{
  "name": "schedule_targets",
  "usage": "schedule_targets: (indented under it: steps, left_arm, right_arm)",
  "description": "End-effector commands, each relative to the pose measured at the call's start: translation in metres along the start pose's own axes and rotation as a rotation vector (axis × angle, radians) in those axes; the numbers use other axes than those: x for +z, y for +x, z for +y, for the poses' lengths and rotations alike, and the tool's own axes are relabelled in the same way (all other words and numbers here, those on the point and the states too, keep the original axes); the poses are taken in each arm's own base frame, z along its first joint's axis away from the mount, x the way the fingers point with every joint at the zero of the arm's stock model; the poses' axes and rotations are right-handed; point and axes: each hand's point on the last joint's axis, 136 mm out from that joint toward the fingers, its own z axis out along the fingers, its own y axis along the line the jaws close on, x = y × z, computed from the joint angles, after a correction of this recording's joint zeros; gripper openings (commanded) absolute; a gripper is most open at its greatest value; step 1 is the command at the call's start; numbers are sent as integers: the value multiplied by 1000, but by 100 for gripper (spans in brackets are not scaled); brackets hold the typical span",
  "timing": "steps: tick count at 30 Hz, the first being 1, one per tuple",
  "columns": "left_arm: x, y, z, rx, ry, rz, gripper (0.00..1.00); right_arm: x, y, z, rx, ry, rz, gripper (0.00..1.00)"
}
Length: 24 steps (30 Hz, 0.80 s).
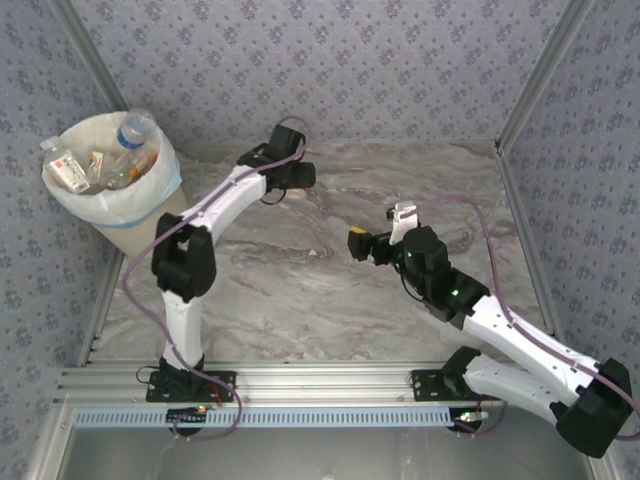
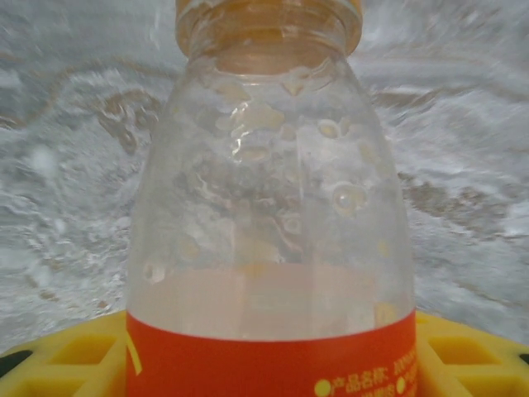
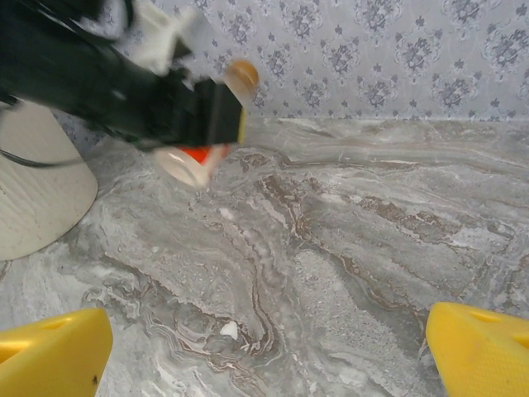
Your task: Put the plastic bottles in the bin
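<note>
The left gripper hangs just above the marble, below the bin's rim, so the robot should raise it and swing it over the bin's opening (image 1: 108,170) to release the bottle.
A clear plastic bottle (image 2: 269,190) with an orange label and an orange cap stands between the yellow fingers (image 2: 66,360) of my left gripper (image 2: 269,368), which is shut on it. From the right wrist view, that bottle (image 3: 194,159) hangs tilted in the left gripper, just above the marble. The bin (image 1: 160,190), lined with a white bag, stands at the far left and holds several bottles (image 1: 135,128). My left gripper (image 1: 298,175) is to the right of the bin. My right gripper (image 1: 358,243) is open over bare table at mid-right, its yellow fingertips (image 3: 50,356) wide apart.
The marble table (image 1: 300,290) lies inside patterned walls with metal corner posts (image 1: 530,80). An aluminium rail (image 1: 320,385) carries both arm bases at the near edge. The bin's pale side (image 3: 33,190) shows at the left of the right wrist view.
</note>
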Motion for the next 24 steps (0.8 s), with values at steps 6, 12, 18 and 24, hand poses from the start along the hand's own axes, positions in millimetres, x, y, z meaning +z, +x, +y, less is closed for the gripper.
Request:
schedule_targets:
  steps: [6,12,18,24]
  left_arm:
    - [-143,-93,47,-34,5,-328,36]
    - [-178,-134,111,-115,-63,-380,36]
    - [-178,-161,164,-198,-113,-365,35]
    - [-184,-167,199,-258,-169,-376,35]
  right_arm:
    - [14,-13,16,22,-63,-24,100]
    - [20,-15,24,21,-92,-17,100]
    - [19,-16,25,21,-93,-20,100]
    - [14,-13,21,21,-78,-22,100]
